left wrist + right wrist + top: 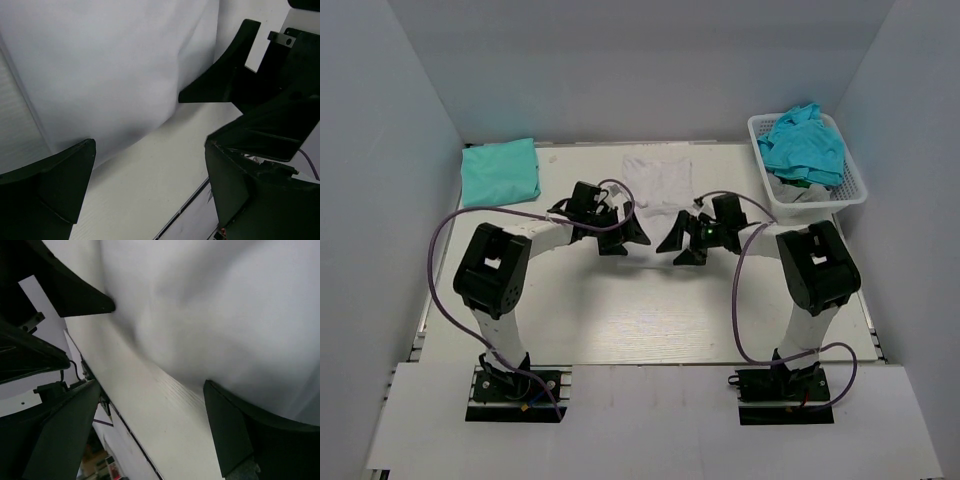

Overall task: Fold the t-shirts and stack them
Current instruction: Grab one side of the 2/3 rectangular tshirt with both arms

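The right gripper draws back and to the right in the top view next, since the white t-shirt's near basket-side corner (700, 267) lies that way from its fingers.
A white t-shirt (660, 182) lies flat at the back middle of the table; it fills the left wrist view (100, 65) and the right wrist view (225, 305). A folded turquoise t-shirt (500, 171) lies at the back left. More turquoise shirts (804, 143) are heaped in the basket. My left gripper (625, 237) is open and empty at the white shirt's near left corner (150, 175). My right gripper (678, 247) is open and empty at its near right corner (150, 425). The two grippers face each other closely.
A white lattice basket (858, 180) stands at the back right. Purple cables loop from both arms over the table. The right gripper's finger (220, 80) shows in the left wrist view; the left one's finger (65, 290) shows in the right wrist view.
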Tool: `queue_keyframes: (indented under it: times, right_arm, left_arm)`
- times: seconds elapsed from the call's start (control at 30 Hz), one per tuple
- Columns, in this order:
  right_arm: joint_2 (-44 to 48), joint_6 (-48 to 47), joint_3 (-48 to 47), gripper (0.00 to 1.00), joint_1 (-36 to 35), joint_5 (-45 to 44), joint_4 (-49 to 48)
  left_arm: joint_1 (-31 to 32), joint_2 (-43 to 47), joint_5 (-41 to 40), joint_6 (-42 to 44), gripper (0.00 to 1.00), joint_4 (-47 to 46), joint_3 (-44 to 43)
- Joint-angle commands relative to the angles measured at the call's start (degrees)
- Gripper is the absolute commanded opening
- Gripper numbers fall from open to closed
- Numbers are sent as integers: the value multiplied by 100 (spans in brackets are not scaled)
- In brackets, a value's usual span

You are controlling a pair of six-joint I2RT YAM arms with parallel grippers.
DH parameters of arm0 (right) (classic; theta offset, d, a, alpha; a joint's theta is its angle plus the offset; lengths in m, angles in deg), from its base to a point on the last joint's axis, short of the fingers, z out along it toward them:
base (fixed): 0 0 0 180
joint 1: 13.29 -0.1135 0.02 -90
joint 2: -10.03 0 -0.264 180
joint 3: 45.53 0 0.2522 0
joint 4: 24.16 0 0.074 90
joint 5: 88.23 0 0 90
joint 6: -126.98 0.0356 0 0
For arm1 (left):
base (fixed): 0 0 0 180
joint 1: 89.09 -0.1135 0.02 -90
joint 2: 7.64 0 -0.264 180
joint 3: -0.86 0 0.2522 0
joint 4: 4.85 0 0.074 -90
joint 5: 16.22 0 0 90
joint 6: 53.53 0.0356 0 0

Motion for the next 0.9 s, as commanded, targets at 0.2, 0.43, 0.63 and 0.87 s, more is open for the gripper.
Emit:
queue_keyframes:
  times: [0.2, 0.43, 0.63, 0.87]
  right_arm:
    - [-182, 16, 1008, 90, 547, 261, -552]
    - [265, -476, 1256, 90, 601, 191, -44]
    - [1116, -1144, 703, 90, 583, -1, 1405]
    - [2182, -1496, 789, 90, 592, -1416, 2445]
  left_arm:
    - [80, -86, -338, 168, 100, 181, 723]
    - [80, 195, -585, 283, 100, 559, 969]
    - [132, 1257, -962, 510, 100, 1288, 505]
    - [185, 1804, -2132, 695, 100, 2229, 406]
